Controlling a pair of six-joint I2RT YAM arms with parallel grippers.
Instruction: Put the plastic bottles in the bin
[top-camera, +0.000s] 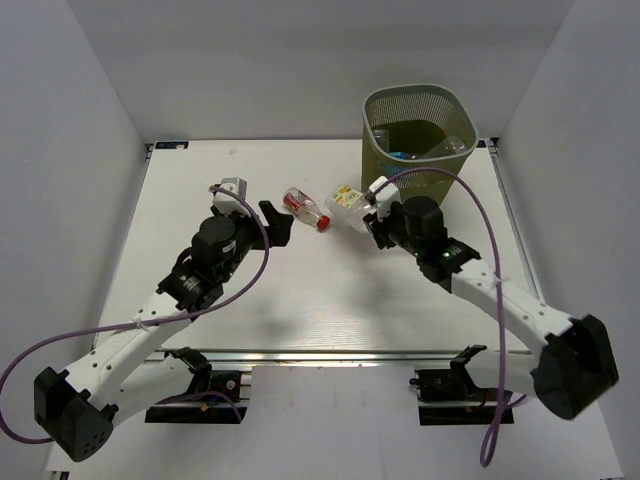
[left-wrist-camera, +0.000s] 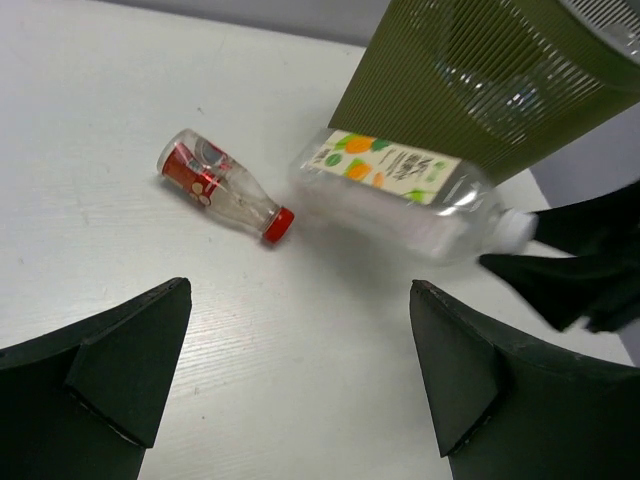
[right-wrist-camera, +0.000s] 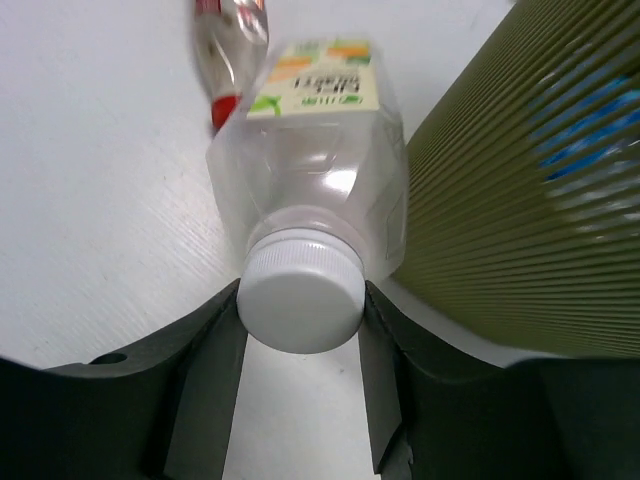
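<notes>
My right gripper must next rise above the bin's rim, as the bin's mesh side rises beside the orange-and-white labelled bottle, then carry the bottle over the bin's opening (top-camera: 420, 126) and release it.
The orange-and-white labelled bottle (top-camera: 347, 203) lies on its side just left of the olive-green mesh bin (top-camera: 385, 165). My right gripper (top-camera: 372, 215) is shut on its white cap (right-wrist-camera: 300, 295), one finger on each side, and the bottle's body (right-wrist-camera: 310, 170) points away from me. The tiny red-labelled bottle (top-camera: 306, 208) lies on the table left of it, red cap toward the near right. My left gripper (top-camera: 278, 222) is open and empty, a short way near-left of the red-labelled bottle (left-wrist-camera: 215, 183). Clear bottles, one with blue on it (top-camera: 405, 153), lie inside the bin.
The bin stands at the table's back right corner, its wall (right-wrist-camera: 520, 200) close to the right of my right gripper (right-wrist-camera: 300, 330). In the left wrist view the held bottle (left-wrist-camera: 400, 190) lies in front of the bin (left-wrist-camera: 470, 90). White walls enclose the table.
</notes>
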